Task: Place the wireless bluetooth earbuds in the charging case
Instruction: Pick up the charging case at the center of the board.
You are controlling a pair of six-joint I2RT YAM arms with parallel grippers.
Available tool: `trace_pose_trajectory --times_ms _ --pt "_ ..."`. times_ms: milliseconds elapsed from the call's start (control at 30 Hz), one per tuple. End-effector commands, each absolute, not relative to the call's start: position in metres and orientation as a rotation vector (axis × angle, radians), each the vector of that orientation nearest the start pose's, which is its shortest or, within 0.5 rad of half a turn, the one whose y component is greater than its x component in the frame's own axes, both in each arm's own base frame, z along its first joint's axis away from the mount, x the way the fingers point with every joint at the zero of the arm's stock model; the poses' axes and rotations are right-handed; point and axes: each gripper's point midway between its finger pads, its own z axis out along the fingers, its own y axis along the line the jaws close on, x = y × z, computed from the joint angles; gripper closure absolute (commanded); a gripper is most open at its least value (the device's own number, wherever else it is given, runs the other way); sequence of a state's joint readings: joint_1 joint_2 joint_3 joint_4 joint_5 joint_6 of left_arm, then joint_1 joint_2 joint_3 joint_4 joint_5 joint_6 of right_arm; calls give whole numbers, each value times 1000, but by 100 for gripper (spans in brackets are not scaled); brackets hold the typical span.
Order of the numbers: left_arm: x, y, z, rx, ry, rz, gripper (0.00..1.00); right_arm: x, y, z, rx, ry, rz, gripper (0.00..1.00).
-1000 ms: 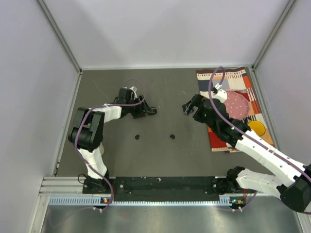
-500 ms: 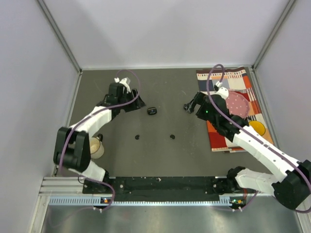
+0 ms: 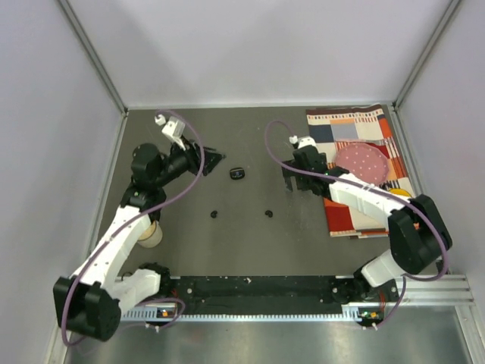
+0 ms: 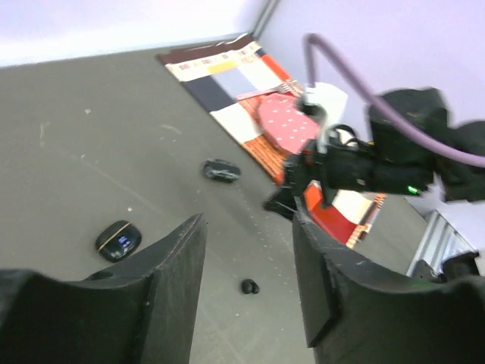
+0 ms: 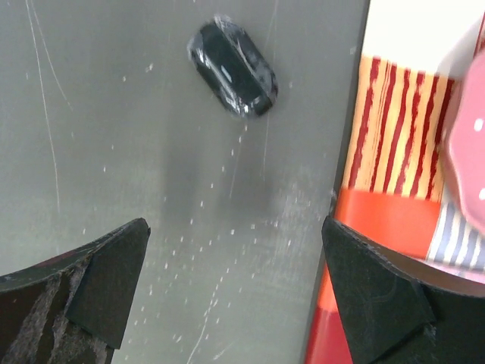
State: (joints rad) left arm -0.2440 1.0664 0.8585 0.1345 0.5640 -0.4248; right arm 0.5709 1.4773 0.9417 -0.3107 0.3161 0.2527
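The second pod lies angled below and outward, so my right gripper should next move outward to it, turn, and lower its open fingers around the pod's near end (image 5: 250, 97).
A black oval charging case (image 3: 237, 174) with a blue display lies on the grey table; it also shows in the left wrist view (image 4: 117, 240). A second black oval pod (image 5: 231, 68) lies ahead of my right gripper and shows in the left wrist view (image 4: 221, 171). Two tiny black earbuds (image 3: 214, 214) (image 3: 268, 213) lie apart mid-table; one (image 4: 248, 286) shows below my left fingers. My left gripper (image 3: 214, 157) (image 4: 248, 224) is open and empty, left of the case. My right gripper (image 3: 290, 182) (image 5: 235, 227) is open and empty beside the mat's left edge.
A patterned mat (image 3: 345, 129) lies at the back right with a pink dotted plate (image 3: 367, 161) and a yellow round piece (image 3: 402, 199) on it. A cream cup (image 3: 151, 233) stands by the left arm. Walls close in on three sides.
My left gripper rose away from the display case, its arm swinging outward. My right gripper came down close to the table, leaving the second pod on the table.
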Motion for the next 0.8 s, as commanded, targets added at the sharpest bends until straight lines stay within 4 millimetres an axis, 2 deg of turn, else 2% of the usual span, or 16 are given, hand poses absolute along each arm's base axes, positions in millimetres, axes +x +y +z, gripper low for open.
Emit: trace_pose_trajectory --times_ms 0,33,67,100,133,167,200,233,333,367,400,433,533,767 --pt "280 -198 327 411 1483 -1062 25 381 176 126 -376 2196 17 4" --pt "276 -195 331 380 1467 -1066 1 384 179 125 -401 2191 26 6" --pt "273 -193 332 374 1454 -1064 1 392 181 129 -422 2172 19 8" --pt "272 -191 323 361 1470 -1062 1 399 181 123 -432 2178 10 13" --pt "268 -189 326 364 1457 -1051 1 406 184 128 -432 2164 22 14" --pt "266 -188 320 354 1480 -1050 1 412 183 127 -466 2161 14 16" --pt "265 -187 319 350 1484 -1046 1 415 184 116 -481 2190 30 18" --pt "263 -185 321 332 1484 -1044 1 422 186 119 -480 2185 38 19" --pt "265 -177 315 173 1565 -1061 1 431 186 104 -515 2209 32 24" --pt "276 -166 313 64 1585 -1014 1 433 186 100 -524 2218 25 27" --pt "276 -161 303 -4 1656 -1000 1 434 185 98 -528 2226 14 33" --pt "277 -156 305 -46 1663 -985 1 436 183 89 -532 2253 -3 34" --pt "272 -155 315 92 1599 -915 1 433 180 75 -571 2293 13 40" --pt "265 -150 322 120 1548 -876 1 430 173 60 -602 2347 54 41"
